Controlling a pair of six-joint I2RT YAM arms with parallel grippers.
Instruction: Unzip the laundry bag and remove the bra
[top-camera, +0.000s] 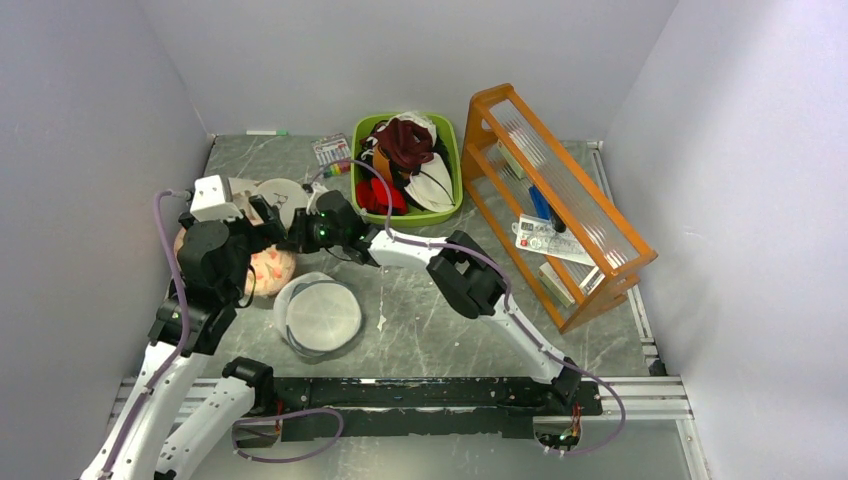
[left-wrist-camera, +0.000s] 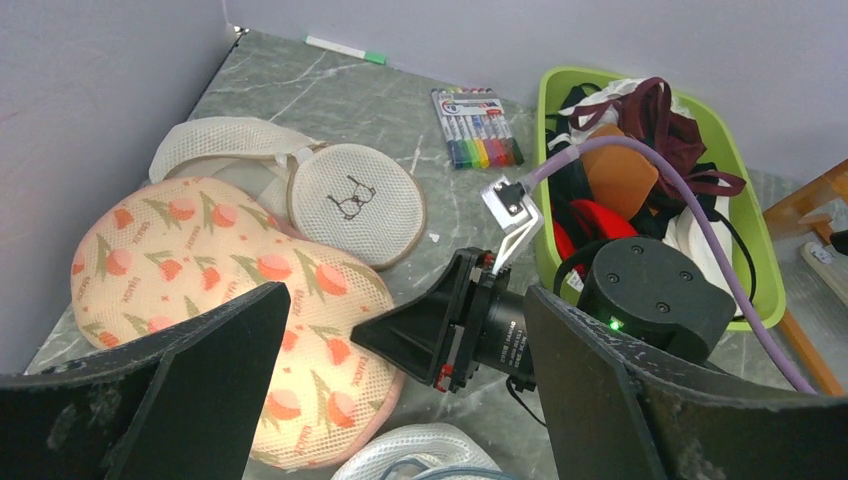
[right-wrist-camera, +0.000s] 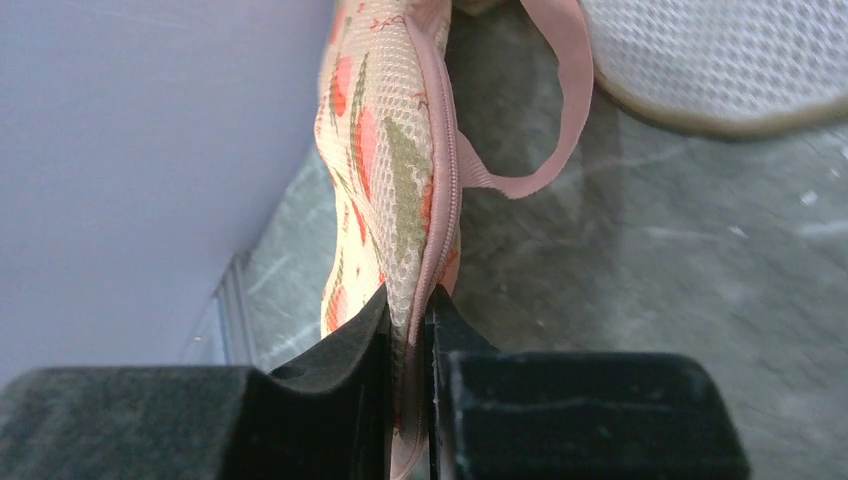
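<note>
My right gripper will drag the bag from by the wall, past the mesh disc, onto the bare tabletop before the bin (top-camera: 408, 300) and release it.
The laundry bag (left-wrist-camera: 190, 265), a cream-peach padded case with red flowers and a pink zip edge, is held up zipped off the table, at the left by the wall; it also shows in the top view (top-camera: 272, 268). My right gripper (right-wrist-camera: 408, 318) is shut on the bag's pink zip edge (right-wrist-camera: 447, 200), at its right end; it also shows in the top view (top-camera: 297, 232). My left gripper (left-wrist-camera: 405, 300) hangs open and empty above the bag and the right gripper, and shows in the top view (top-camera: 262, 215). The bra is hidden.
A small white mesh pouch (left-wrist-camera: 352, 200) with a glasses logo lies just behind the bag. A round white mesh disc (top-camera: 318, 315) lies in front. A marker set (left-wrist-camera: 480, 140), a green bin of garments (top-camera: 456, 175) and an orange rack (top-camera: 560, 200) stand to the right.
</note>
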